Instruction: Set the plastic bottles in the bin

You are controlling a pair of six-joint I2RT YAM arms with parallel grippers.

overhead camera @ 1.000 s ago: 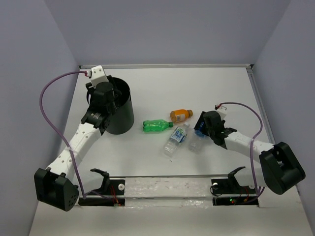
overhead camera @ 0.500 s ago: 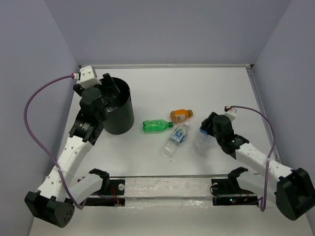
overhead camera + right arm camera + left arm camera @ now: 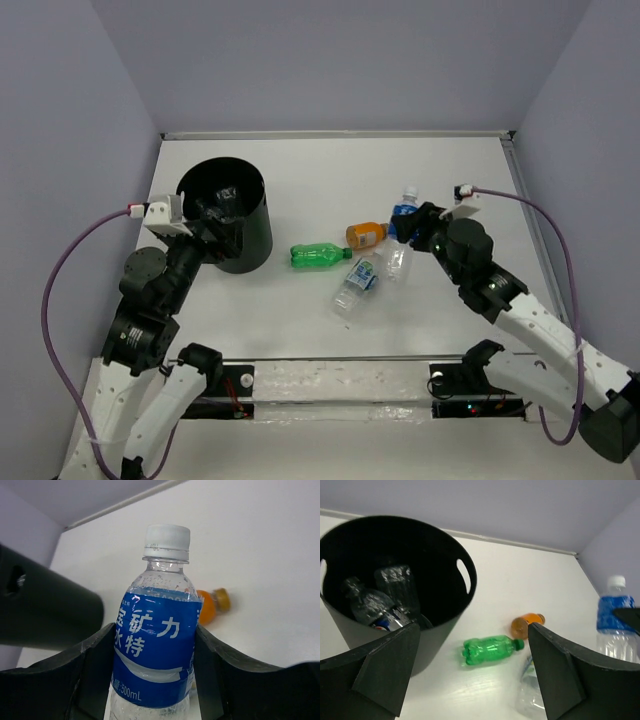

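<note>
Next, my right gripper moves over the bin, up and left in the top view, rising higher above the table to release the bottle, since the bin's opening (image 3: 222, 186) has a high rim.
The black bin (image 3: 250, 235) stands at the left; the left wrist view shows two clear bottles inside it, one plain (image 3: 395, 582) and one dark-labelled (image 3: 372, 612). My right gripper (image 3: 405, 240) is shut on a clear bottle with a blue label (image 3: 403, 215) and holds it upright above the table; the right wrist view shows it between the pads (image 3: 155, 650). A green bottle (image 3: 322, 256), an orange bottle (image 3: 367, 235) and a clear green-white labelled bottle (image 3: 358, 283) lie on the table. My left gripper (image 3: 212, 238) is open and empty at the bin's near-left side.
The white table (image 3: 330, 170) is bounded by lavender walls at the back and sides. A rail with two black holders (image 3: 345, 385) runs along the near edge. A purple cable loops beside each arm.
My right gripper has lifted the blue-labelled bottle off the table. My left arm has drawn back from over the bin toward the near left.
</note>
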